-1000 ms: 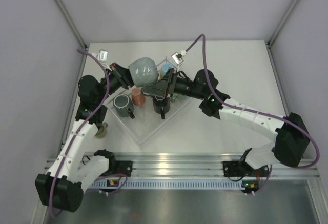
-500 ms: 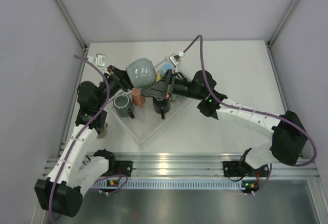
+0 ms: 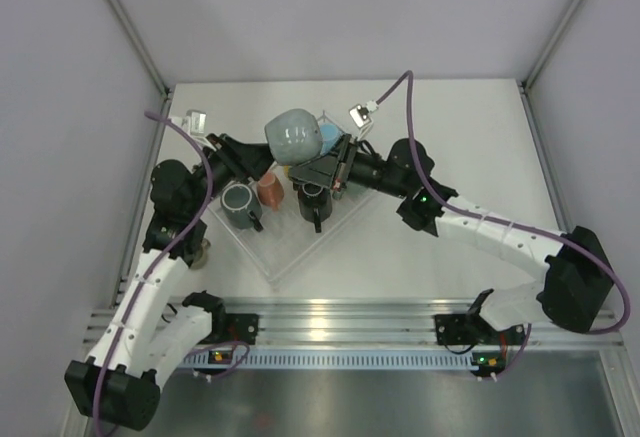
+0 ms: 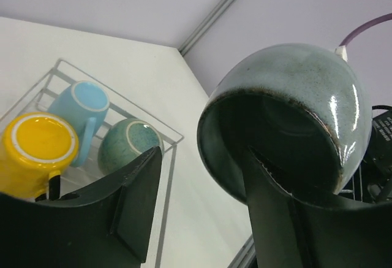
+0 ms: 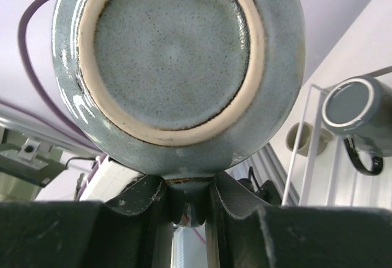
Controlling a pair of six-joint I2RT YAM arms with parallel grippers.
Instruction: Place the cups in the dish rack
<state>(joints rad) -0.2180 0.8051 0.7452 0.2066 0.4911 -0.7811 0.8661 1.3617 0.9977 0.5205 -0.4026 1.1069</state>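
My right gripper next draws back, tilts downward, lowers the mug and releases it, since below and back the gap between dark grey and black mugs is empty.
A big round grey-green mug (image 3: 293, 137) hangs above the far corner of the clear dish rack (image 3: 285, 257), between both grippers. My right gripper (image 3: 318, 162) is shut on its handle (image 5: 185, 199), with the mug's base (image 5: 168, 47) facing the right wrist camera. My left gripper (image 3: 255, 157) is open. One of its fingers (image 4: 272, 219) reaches at the mug's mouth (image 4: 269, 139) and the other stands clear. In the rack stand a dark grey mug (image 3: 240, 202), a salmon mug (image 3: 270, 189), a black mug (image 3: 313, 202), a yellow mug (image 4: 38, 148), a light blue mug (image 4: 76, 105) and a teal-green mug (image 4: 125, 148).
A small olive mug (image 3: 200, 252) stands on the table left of the rack, by the left arm; it also shows in the right wrist view (image 5: 304, 138). Purple cables loop over both arms. Grey walls close in the table on the left, back and right.
The big mug has moved a little to the right with the right gripper. The left gripper has opened and drawn back a little from it.
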